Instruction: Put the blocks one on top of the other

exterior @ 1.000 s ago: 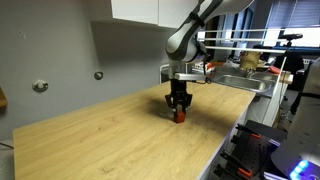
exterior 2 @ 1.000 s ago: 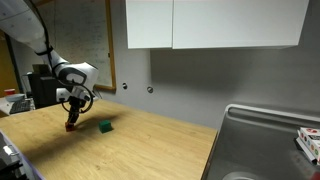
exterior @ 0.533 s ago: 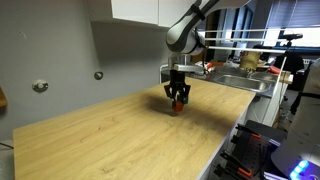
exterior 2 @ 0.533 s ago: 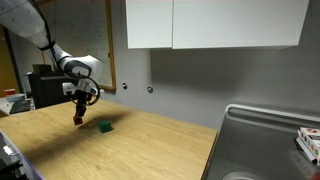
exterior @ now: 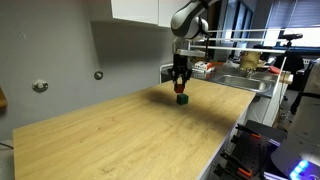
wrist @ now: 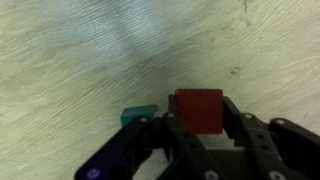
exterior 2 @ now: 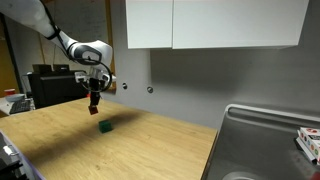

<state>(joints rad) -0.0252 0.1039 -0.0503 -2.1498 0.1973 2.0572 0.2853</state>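
The gripper moves toward the left in the wrist view next, then down onto the green block's top [wrist: 138, 114] to release, as the red-orange block [wrist: 200, 110] hangs beside it.
My gripper [exterior: 180, 86] is shut on the red-orange block [wrist: 200, 110] and holds it in the air above the wooden counter. In an exterior view the gripper [exterior 2: 93, 103] hangs well above the green block [exterior 2: 105, 127], which lies on the counter. In another exterior view the green block [exterior: 182, 100] shows just below the gripper's fingers. In the wrist view the green block [wrist: 138, 116] peeks out to the left of the held red-orange block, partly hidden by a finger.
The wooden counter [exterior: 120, 135] runs to a steel sink [exterior 2: 262, 140] at one end. A grey wall with knobs [exterior: 40, 86] and white upper cabinets [exterior 2: 210, 24] stand behind it. Cluttered items [exterior: 250, 62] lie beyond the sink.
The gripper has lifted the red-orange block off the counter and carried it up and towards the green block. The green block has not moved.
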